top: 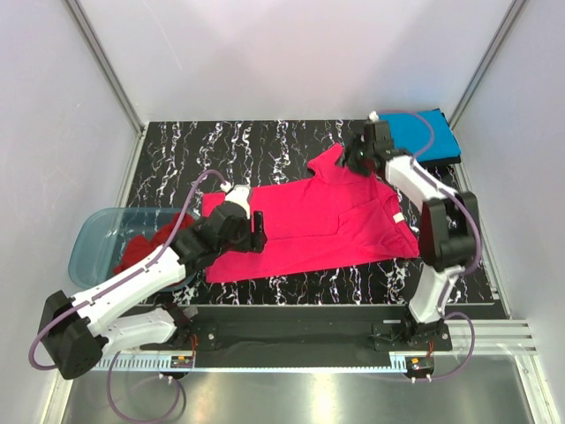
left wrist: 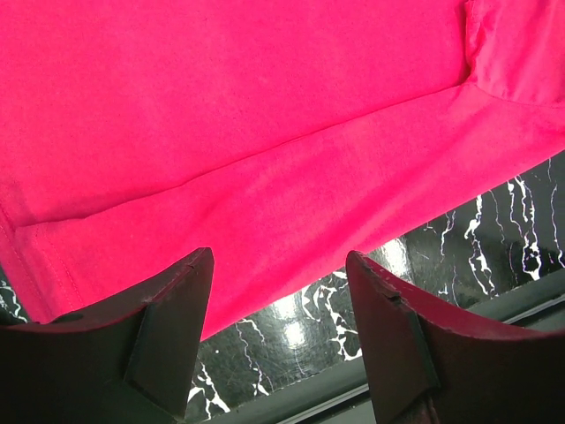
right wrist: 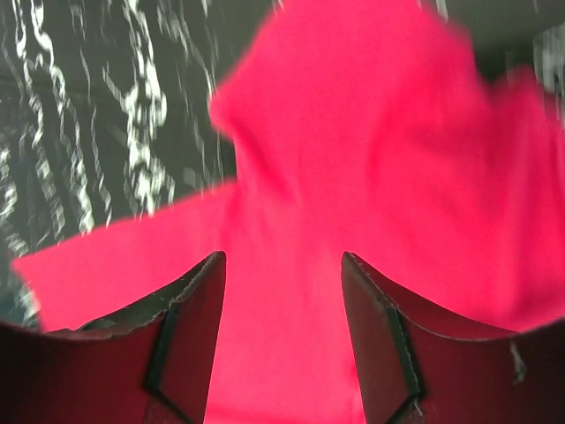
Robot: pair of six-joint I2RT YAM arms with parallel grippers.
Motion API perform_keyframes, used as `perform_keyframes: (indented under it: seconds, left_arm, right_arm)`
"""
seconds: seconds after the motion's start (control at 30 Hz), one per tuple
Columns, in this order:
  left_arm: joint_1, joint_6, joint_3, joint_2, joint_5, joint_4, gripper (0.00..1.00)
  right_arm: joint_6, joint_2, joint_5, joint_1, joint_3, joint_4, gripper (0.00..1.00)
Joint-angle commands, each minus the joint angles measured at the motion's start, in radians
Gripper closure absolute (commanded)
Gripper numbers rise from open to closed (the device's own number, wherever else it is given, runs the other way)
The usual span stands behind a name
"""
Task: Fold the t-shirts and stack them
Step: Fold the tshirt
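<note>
My right gripper's open fingers are still over cloth short of the far tip of the pink-red sleeve (top: 337, 148), so it should move outward and down onto it next.
A bright pink-red t-shirt (top: 318, 221) lies spread across the black marbled table (top: 221, 150), one sleeve (top: 328, 162) pointing to the far side. My left gripper (top: 258, 223) hovers open over the shirt's left part. In the left wrist view this gripper (left wrist: 280, 256) has its fingers (left wrist: 177, 318) apart above the shirt's near hem (left wrist: 291, 265), holding nothing. My right gripper (top: 353, 161) is at the far sleeve. In the right wrist view it (right wrist: 282, 256) stands open just above the pink-red cloth (right wrist: 353, 132). A folded bright blue t-shirt (top: 424, 132) rests at the back right on a dark one (top: 439, 162).
A translucent blue-grey tub (top: 101, 234) stands at the table's left edge with a darker red t-shirt (top: 141, 252) bunched inside. White walls close in the table on three sides. The metal rail with the arm bases (top: 300, 331) runs along the near edge.
</note>
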Motion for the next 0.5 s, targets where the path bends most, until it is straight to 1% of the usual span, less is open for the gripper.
perform_keyframes:
  seconds: [0.0, 0.03, 0.07, 0.13, 0.17, 0.23, 0.27, 0.3, 0.43, 0.47]
  left_arm:
    - [0.004, 0.024, 0.014, -0.026, 0.011, 0.038, 0.33]
    - [0.006, 0.024, 0.016, -0.028, 0.002, 0.035, 0.33]
    - [0.007, 0.023, 0.017, -0.026, -0.006, 0.021, 0.33]
    - [0.009, 0.027, 0.024, -0.029, -0.005, 0.012, 0.33]
    - [0.010, 0.029, 0.024, -0.031, -0.003, 0.010, 0.33]
    - [0.010, 0.036, 0.027, -0.033, -0.005, 0.007, 0.33]
    - [0.010, 0.038, 0.028, -0.030, -0.005, 0.004, 0.33]
    - [0.010, 0.040, 0.030, -0.026, -0.005, 0.001, 0.33]
    - [0.012, 0.029, 0.022, -0.014, 0.003, -0.004, 0.33]
    - [0.012, 0.026, 0.022, -0.005, 0.009, -0.002, 0.33]
  right_arm:
    - [-0.208, 0.176, 0.043, -0.007, 0.175, -0.011, 0.38]
    - [-0.225, 0.201, 0.021, -0.008, 0.209, 0.000, 0.39]
    - [-0.242, 0.229, -0.003, -0.008, 0.280, 0.001, 0.39]
    - [-0.276, 0.312, -0.016, -0.011, 0.356, -0.003, 0.39]
    - [-0.285, 0.338, -0.011, -0.013, 0.428, -0.009, 0.39]
    - [-0.302, 0.418, 0.027, -0.020, 0.489, -0.038, 0.39]
    - [-0.305, 0.445, 0.038, -0.025, 0.558, -0.055, 0.39]
    - [-0.313, 0.488, 0.030, -0.031, 0.589, -0.077, 0.39]
    - [-0.322, 0.571, 0.026, -0.042, 0.706, -0.082, 0.39]
    - [-0.328, 0.611, 0.027, -0.042, 0.758, -0.088, 0.39]
